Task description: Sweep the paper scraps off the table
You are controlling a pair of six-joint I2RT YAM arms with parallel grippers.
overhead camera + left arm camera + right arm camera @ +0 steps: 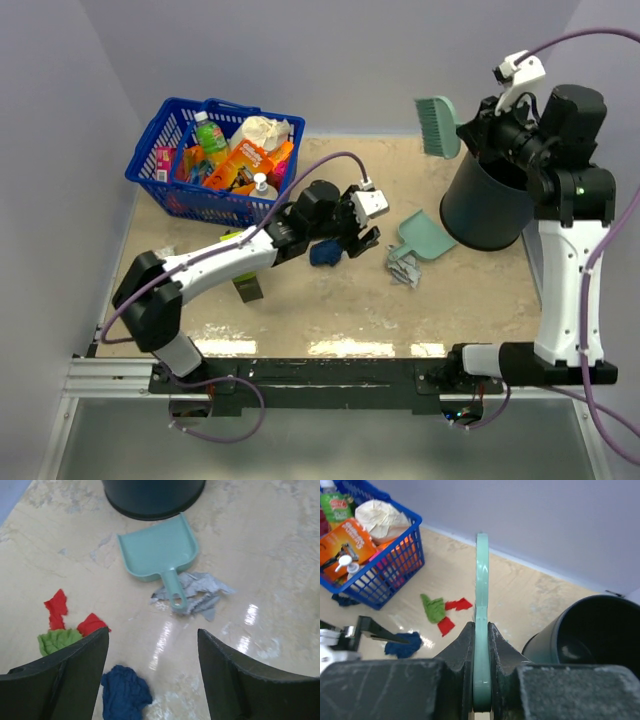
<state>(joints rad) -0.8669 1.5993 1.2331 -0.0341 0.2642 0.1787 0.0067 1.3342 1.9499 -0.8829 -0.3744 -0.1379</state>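
Observation:
I should lower my left gripper next and move it to the right in the top view, onto the dustpan's handle, because the end of the handle points toward my open fingers.
On the table (330, 310) lie the paper scraps. A dark blue wad (324, 253) (125, 697) (404, 645) rests just under my left gripper (362, 236) (152, 630), which is open and holds nothing. Red scraps (57, 607) (457, 604) and a green one (57, 641) (434, 609) lie to its left. Grey scraps (405, 268) (200, 592) sit under the handle of the teal dustpan (425, 235) (157, 547). My right gripper (470, 130) (481, 625) is shut on the teal brush (437, 125) (481, 580), held up above the table.
A black bin (490, 200) (152, 497) (590, 630) stands upright just to the right of the dustpan, near the right arm. A blue basket (215, 160) (385, 575) full of goods sits at the back left. A green-and-black box (247, 285) lies under the left arm.

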